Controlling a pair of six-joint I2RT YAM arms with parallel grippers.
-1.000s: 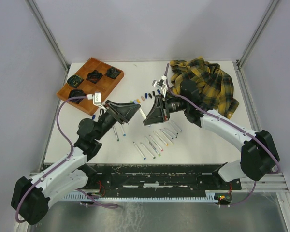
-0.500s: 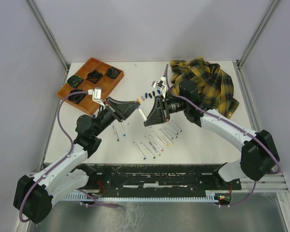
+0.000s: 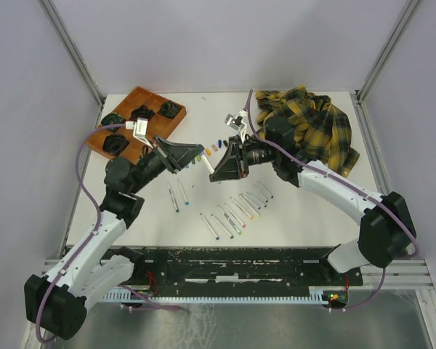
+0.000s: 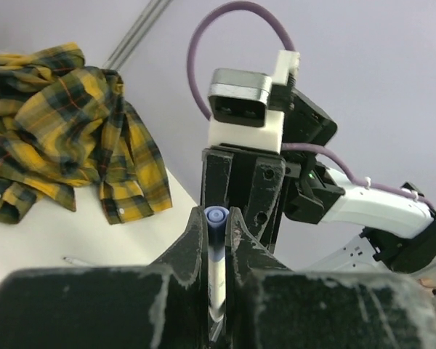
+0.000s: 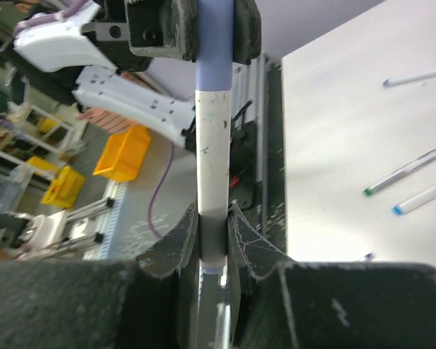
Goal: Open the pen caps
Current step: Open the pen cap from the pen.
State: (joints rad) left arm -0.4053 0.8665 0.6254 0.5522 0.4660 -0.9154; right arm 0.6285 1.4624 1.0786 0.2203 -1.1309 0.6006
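Observation:
My left gripper holds the cap and will pull it off toward the tray next. It will then lower the cap and let go of it at the end of the row by the tray, where loose caps lie.
A white pen (image 3: 206,166) hangs above the table between my two grippers. My left gripper (image 3: 198,155) (image 4: 216,214) is shut on its purple pen cap (image 4: 216,216) (image 5: 214,43). From the opposite side, my right gripper (image 3: 216,174) (image 5: 213,214) is shut on the white barrel (image 5: 212,153), close to its other end. The cap still sits on the barrel. Several loose pen caps (image 3: 215,145) lie in a short row on the table behind the grippers. Several uncapped pens (image 3: 236,209) lie side by side in front of them.
A wooden tray (image 3: 154,120) with black items in its compartments stands at the back left. A yellow and black plaid shirt (image 3: 312,127) (image 4: 65,116) is heaped at the back right. Two more pens (image 3: 178,196) lie left of the pen row.
My left gripper has closed onto the pen's cap end. Both arms have carried the pen slightly up and away from me, and the left elbow has swung slightly right.

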